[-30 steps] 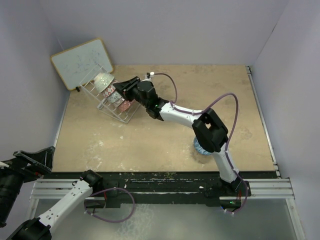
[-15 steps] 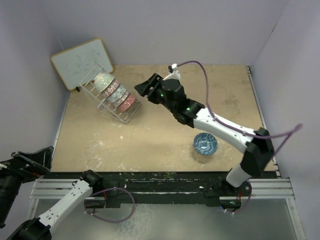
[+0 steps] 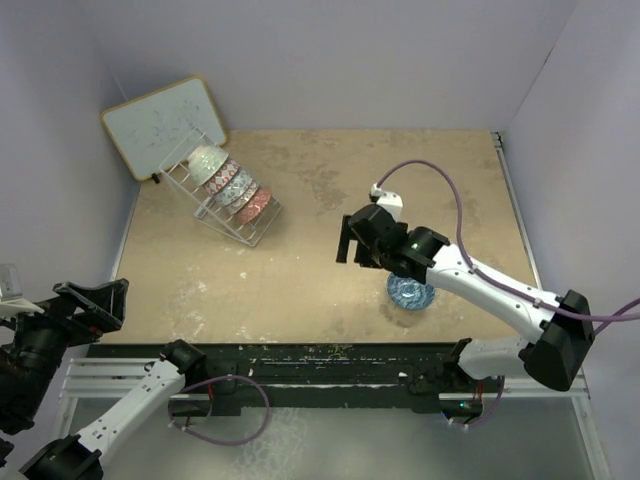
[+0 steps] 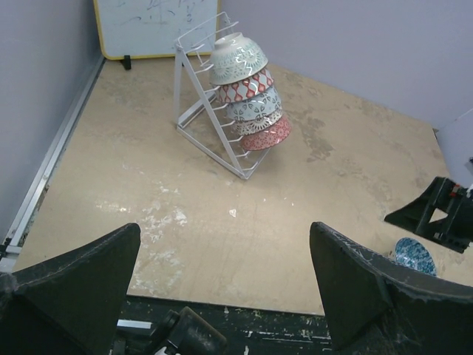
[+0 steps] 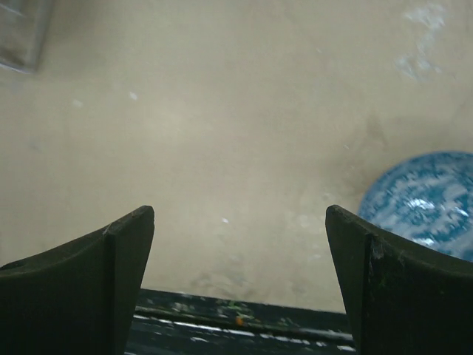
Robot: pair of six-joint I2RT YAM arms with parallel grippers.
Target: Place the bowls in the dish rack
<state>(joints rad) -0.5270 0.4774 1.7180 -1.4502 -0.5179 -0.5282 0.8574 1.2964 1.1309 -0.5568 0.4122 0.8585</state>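
My right gripper will go down, back and toward the right in the top view onto the blue bowl's rack-side rim (image 3: 389,286) (image 5: 363,204), since only that bowl is unracked.
The white wire dish rack (image 3: 178,172) (image 4: 179,89) stands tilted at the far left, with several bowls (image 3: 232,186) (image 4: 247,92) stacked on edge in it. One blue bowl (image 3: 410,294) (image 4: 414,256) (image 5: 430,201) sits upright on the table near the front right. My right gripper (image 3: 346,242) (image 5: 240,214) hovers open and empty just left of that bowl, which shows at the right edge of the right wrist view. Off the table's near left corner, my left gripper (image 3: 98,304) (image 4: 225,229) is held open with nothing in it.
A wood-framed whiteboard (image 3: 160,125) (image 4: 155,26) leans on the wall behind the rack. Purple walls close in the table on three sides. A black rail (image 3: 320,355) runs along the near edge. The right arm's cable (image 3: 440,185) loops above the table.
My right gripper has drawn back from the rack toward the near right and opened wide, leaving a bowl in the rack. The left arm has shifted slightly.
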